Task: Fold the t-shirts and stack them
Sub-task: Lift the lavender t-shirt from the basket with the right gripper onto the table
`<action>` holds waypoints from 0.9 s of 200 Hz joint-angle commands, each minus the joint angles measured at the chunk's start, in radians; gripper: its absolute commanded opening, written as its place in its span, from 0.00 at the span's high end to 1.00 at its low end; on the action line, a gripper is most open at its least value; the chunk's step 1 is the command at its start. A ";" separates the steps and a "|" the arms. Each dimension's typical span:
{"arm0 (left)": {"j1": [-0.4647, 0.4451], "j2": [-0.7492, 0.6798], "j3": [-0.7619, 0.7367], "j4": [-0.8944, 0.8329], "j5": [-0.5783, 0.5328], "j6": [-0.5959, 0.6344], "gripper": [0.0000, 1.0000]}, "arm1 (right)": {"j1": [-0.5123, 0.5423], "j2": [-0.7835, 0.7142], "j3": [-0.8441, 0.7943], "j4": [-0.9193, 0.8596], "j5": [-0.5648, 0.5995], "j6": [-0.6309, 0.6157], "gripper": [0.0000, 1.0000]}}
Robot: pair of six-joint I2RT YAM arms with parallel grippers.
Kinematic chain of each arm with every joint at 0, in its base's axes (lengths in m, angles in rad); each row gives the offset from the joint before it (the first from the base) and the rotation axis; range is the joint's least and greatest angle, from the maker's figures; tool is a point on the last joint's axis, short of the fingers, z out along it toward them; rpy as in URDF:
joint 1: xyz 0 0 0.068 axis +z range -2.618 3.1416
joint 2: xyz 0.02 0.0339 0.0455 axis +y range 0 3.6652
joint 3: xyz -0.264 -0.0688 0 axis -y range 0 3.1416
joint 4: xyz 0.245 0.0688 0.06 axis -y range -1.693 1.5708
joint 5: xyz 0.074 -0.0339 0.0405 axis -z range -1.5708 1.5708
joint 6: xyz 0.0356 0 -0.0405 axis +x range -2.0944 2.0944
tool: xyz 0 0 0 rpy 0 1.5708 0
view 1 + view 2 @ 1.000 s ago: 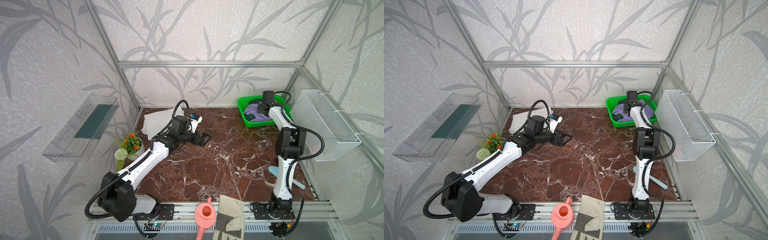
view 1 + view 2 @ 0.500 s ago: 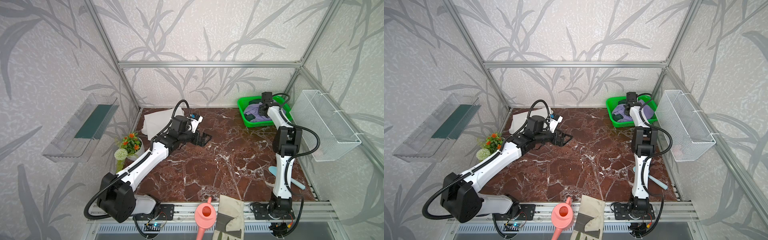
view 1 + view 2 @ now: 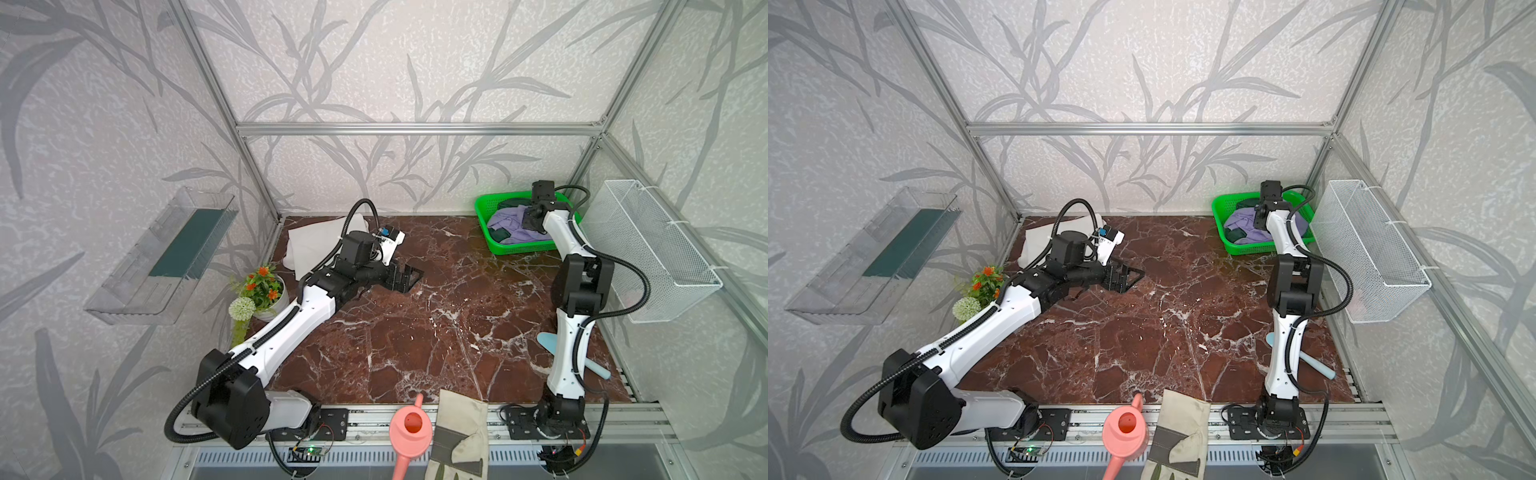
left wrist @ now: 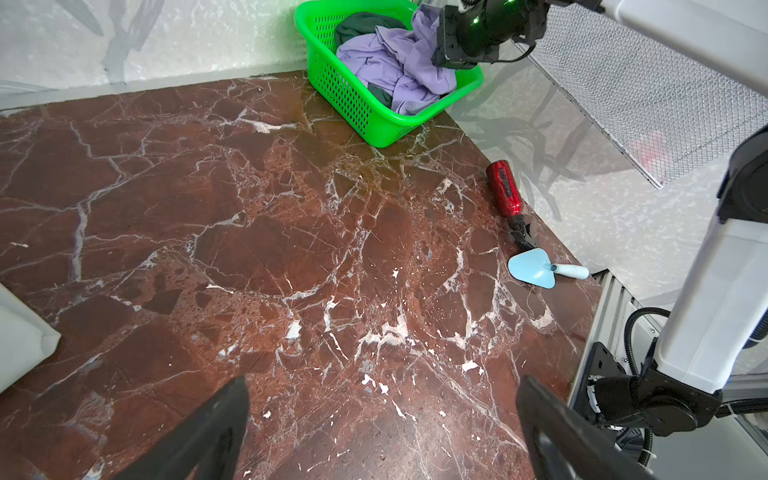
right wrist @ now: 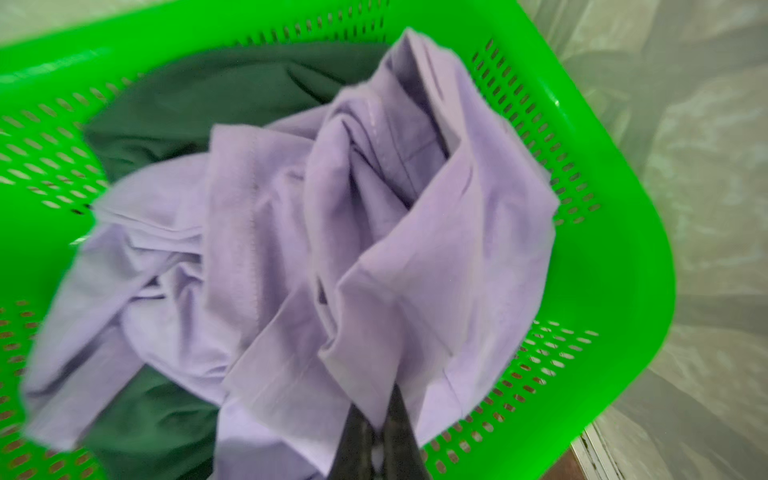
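Note:
My right gripper rises, crosses toward the flower pot, lowers and releases the fold next. Bare marble by the white t-shirt lies back from the gripper.
A crumpled lavender t-shirt (image 5: 374, 228) lies in a green basket (image 5: 615, 270) at the table's back right, on top of a dark green t-shirt (image 5: 199, 95). My right gripper (image 5: 380, 409) is shut on a fold of the lavender t-shirt (image 3: 513, 226) and pulls it up a little inside the basket (image 3: 519, 248). A folded white t-shirt (image 3: 311, 245) lies at the back left. Just right of the white one, my left gripper (image 3: 409, 276) hangs high over the bare marble. In its wrist view the left gripper (image 4: 383, 382) is wide open and holds nothing.
A flower pot (image 3: 264, 291) stands at the left edge. A pink watering can (image 3: 409, 428) and a work glove (image 3: 459, 436) lie on the front rail. A blue trowel (image 4: 536, 270) and red bottle (image 4: 505, 189) lie by the right wall, under a wire basket (image 3: 652, 249).
The right gripper has shut on the lavender t-shirt in the basket and shifted slightly. The left arm has not moved.

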 commanded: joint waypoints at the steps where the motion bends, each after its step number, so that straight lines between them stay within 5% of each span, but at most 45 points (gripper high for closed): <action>1: -0.006 -0.042 0.006 -0.004 -0.015 0.034 0.01 | 0.033 -0.242 -0.039 0.082 -0.059 0.022 1.00; 38: -0.005 -0.085 0.001 -0.004 -0.063 0.046 0.01 | 0.189 -0.521 -0.152 0.317 -0.052 -0.046 1.00; 94: -0.005 -0.209 0.040 -0.170 -0.286 -0.016 0.01 | 0.451 -0.763 -0.145 0.268 -0.197 0.028 1.00; 138: -0.006 -0.401 -0.096 -0.229 -0.369 -0.072 0.01 | 0.502 -0.935 -0.634 0.398 -0.372 0.323 1.00; 180: -0.005 -0.536 -0.247 -0.298 -0.383 -0.200 0.01 | 0.672 -0.842 -0.909 0.523 -0.445 0.397 1.00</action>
